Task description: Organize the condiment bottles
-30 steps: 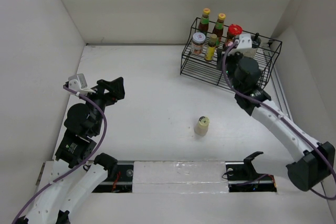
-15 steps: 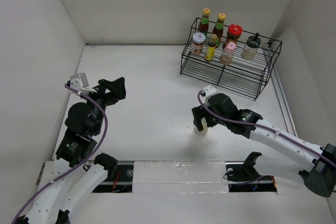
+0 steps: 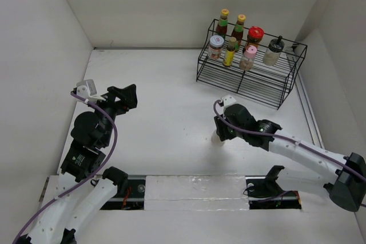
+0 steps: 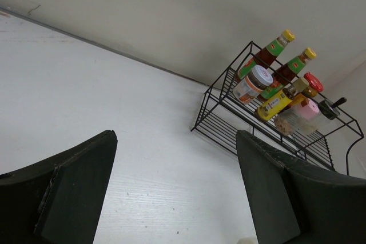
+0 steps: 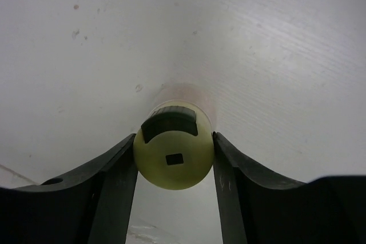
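Note:
My right gripper rises outward to the rack (image 3: 246, 81) next, then lowers and releases the shaker on the shelf beside the pink-capped one, since that spot stands empty.
The cream-capped shaker (image 5: 173, 154) stands upright on the white table, and my right gripper (image 5: 174, 164) is shut on its cap, with one finger pressed to each side. From above, only a sliver of the shaker (image 3: 217, 138) shows beneath the right gripper (image 3: 222, 132). The black wire rack (image 3: 246, 81) at the back right holds two yellow-capped sauce bottles (image 3: 223, 22), a red-lidded jar (image 3: 255, 34), a white-lidded jar (image 3: 215, 46), a small yellow-brown bottle (image 3: 230, 53), a pink-capped shaker (image 3: 247, 57) and a grey-capped shaker (image 3: 273, 51). My left gripper (image 3: 122, 98) is open and empty at the far left.
White walls close in the table on the left, back and right. The rack (image 4: 229, 119) also shows in the left wrist view, far beyond the open left gripper (image 4: 176, 190). A metal rail (image 3: 189, 187) with the arm bases runs along the near edge.
My right arm has come from the rack down to the cream-capped shaker mid-table and closed on its cap. The pink-capped shaker now stands in the rack. The left arm has not moved.

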Robot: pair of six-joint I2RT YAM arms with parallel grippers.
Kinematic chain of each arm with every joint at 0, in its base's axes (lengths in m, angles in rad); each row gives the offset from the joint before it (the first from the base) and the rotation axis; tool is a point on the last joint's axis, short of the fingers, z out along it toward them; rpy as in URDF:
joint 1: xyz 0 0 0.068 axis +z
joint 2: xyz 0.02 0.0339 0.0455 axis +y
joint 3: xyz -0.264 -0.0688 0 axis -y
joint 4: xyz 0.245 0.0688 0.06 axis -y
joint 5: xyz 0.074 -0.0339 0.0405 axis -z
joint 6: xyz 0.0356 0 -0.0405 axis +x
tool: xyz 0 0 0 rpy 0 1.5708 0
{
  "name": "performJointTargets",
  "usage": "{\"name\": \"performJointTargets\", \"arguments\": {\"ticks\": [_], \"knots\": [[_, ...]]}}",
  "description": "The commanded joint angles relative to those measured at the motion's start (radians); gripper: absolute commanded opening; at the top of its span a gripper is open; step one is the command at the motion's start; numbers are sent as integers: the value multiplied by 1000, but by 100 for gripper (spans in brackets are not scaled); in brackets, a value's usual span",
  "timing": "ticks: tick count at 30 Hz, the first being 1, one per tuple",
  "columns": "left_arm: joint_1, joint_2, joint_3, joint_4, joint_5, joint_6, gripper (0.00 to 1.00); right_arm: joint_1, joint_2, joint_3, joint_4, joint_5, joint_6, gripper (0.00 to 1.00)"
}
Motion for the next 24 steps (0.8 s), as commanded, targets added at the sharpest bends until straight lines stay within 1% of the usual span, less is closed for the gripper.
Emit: {"name": "performJointTargets", "arguments": {"ticks": [1, 2, 3, 4, 5, 6, 8, 9, 10, 12, 13, 14, 16, 17, 19, 20, 21, 24], "knots": [[-1, 5, -7, 48, 13, 11, 81, 13, -121, 129, 104, 184, -31, 39], [-1, 5, -7, 48, 13, 11, 81, -1, -141, 152, 119, 227, -58, 39], [-1, 5, -7, 48, 13, 11, 81, -42, -158, 175, 135, 282, -90, 38], [-1, 5, -7, 48, 13, 11, 81, -73, -167, 231, 135, 298, -119, 38], [-1, 5, -7, 48, 13, 11, 81, -110, -167, 260, 144, 308, -166, 36], [-1, 5, -7, 48, 13, 11, 81, -194, -167, 283, 156, 299, -186, 35], [-1, -6, -7, 48, 13, 11, 81, -283, -121, 360, 147, 258, -216, 34], [-1, -6, -7, 48, 13, 11, 81, -324, -106, 377, 147, 234, -228, 34], [-1, -15, -7, 48, 13, 11, 81, -402, -94, 389, 147, 220, -228, 33], [-1, -15, -7, 48, 13, 11, 81, -479, -60, 399, 199, 180, -228, 33], [-1, -15, -7, 48, 13, 11, 81, -522, -43, 399, 211, 120, -228, 33], [-1, -15, -7, 48, 13, 11, 81, -608, -22, 409, 222, 79, -228, 33], [-1, -15, -7, 48, 13, 11, 81, -682, 58, 429, 244, -27, -228, 33], [-1, -15, -7, 48, 13, 11, 81, -728, 81, 440, 257, -44, -228, 32], [-1, -15, -7, 48, 13, 11, 81, -759, 137, 451, 316, -73, -228, 32], [-1, -15, -7, 48, 13, 11, 81, -786, 158, 463, 316, -118, -228, 32], [-1, -15, -7, 48, 13, 11, 81, -787, 178, 486, 316, -130, -228, 32], [-1, -15, -7, 48, 13, 11, 81, -808, 229, 495, 327, -130, -228, 32]]}}
